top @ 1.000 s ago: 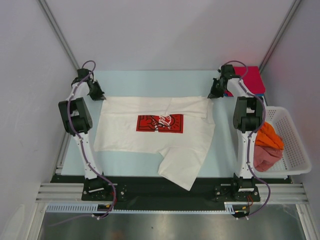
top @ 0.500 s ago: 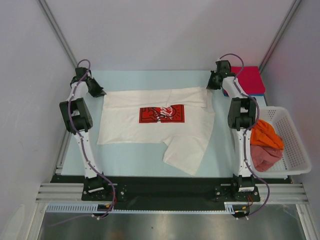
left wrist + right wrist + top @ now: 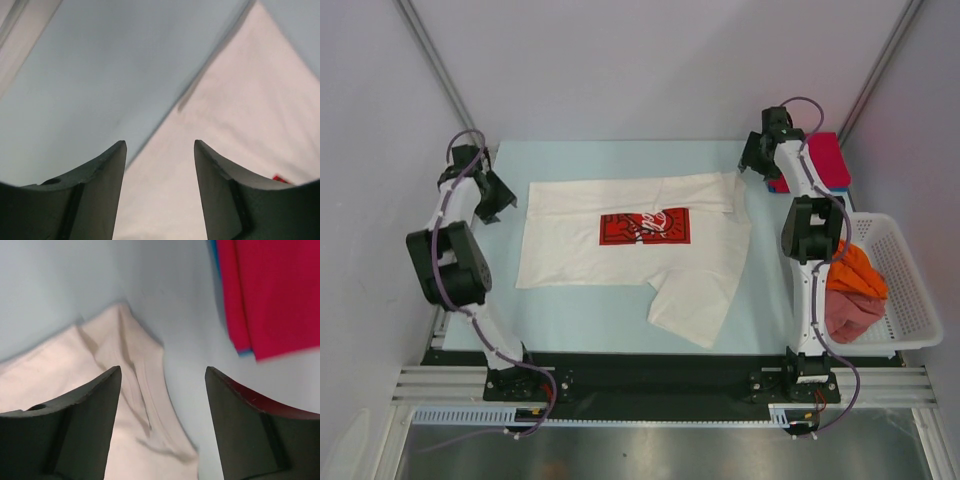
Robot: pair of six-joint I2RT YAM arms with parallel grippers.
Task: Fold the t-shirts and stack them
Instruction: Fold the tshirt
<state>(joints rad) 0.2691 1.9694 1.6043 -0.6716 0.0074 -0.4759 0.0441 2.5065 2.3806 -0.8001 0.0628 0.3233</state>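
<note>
My left gripper should next move back and down, still open, along the t-shirt's short side onto the t-shirt's near corner there, since that corner lies flat and unfolded.
A white t-shirt (image 3: pixel 630 245) with a red rectangular logo (image 3: pixel 644 226) lies spread on the pale blue table, one lower flap folded over at the front right. My left gripper (image 3: pixel 505 203) is open just off its far left corner, over the shirt's edge (image 3: pixel 240 115) in the left wrist view, with nothing between its fingers (image 3: pixel 107 170). My right gripper (image 3: pixel 746 168) is open at the far right corner; the wrinkled corner (image 3: pixel 125 405) lies loose under it. A folded red t-shirt (image 3: pixel 825 158) lies on a blue one at the back right.
A white lattice basket (image 3: pixel 920 290) at the right edge holds an orange t-shirt (image 3: pixel 850 270) and a pinkish-red one (image 3: pixel 848 312). White walls stand close behind and beside the table. The red stack (image 3: pixel 275 290) sits right of my right gripper (image 3: pixel 162 371).
Both grippers have opened and let go of the white shirt's far corners. The left arm has swung out to the left. The shirt now lies flat.
</note>
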